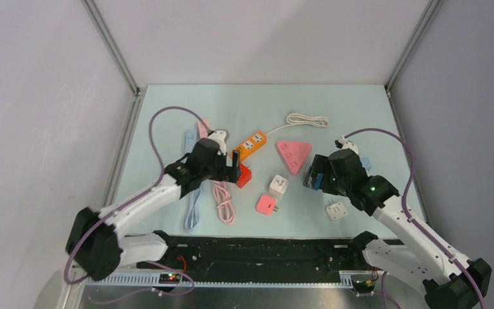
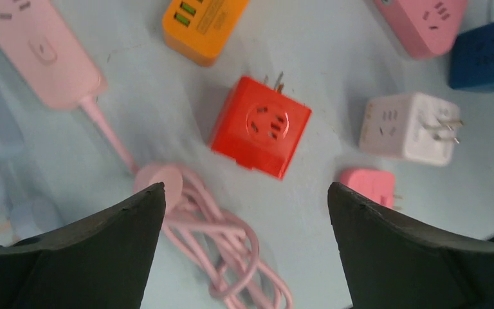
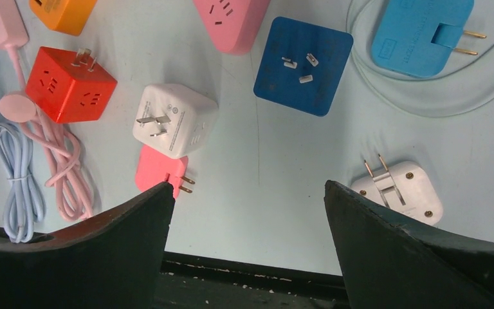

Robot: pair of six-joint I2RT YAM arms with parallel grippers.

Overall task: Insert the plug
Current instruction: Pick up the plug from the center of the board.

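The red cube adapter's pins point away from my fingers, so my left gripper should next go down, moving right in the top view, and close across the red adapter's sides.
Several plug adapters lie on the pale mat, none of them held. A red cube adapter (image 2: 260, 125) (image 1: 244, 176) sits just ahead of my left gripper (image 2: 246, 187) (image 1: 236, 166), which hovers over it, open and empty. A white cube adapter (image 3: 175, 120) (image 1: 278, 186) and a small pink plug (image 3: 157, 170) (image 1: 266, 205) lie at the centre. A dark blue square adapter (image 3: 303, 65) rests prongs up. My right gripper (image 3: 249, 185) (image 1: 314, 176) is open above bare mat, with a white flat plug (image 3: 399, 190) (image 1: 338, 210) by its right finger.
An orange power strip (image 1: 251, 144) and a pink triangular socket block (image 1: 294, 154) lie further back. A pink strip (image 2: 35, 48) with a coiled pink cable (image 1: 223, 201) and a light blue cable (image 1: 193, 212) lie left. A light blue flat plug (image 3: 421, 35) lies right.
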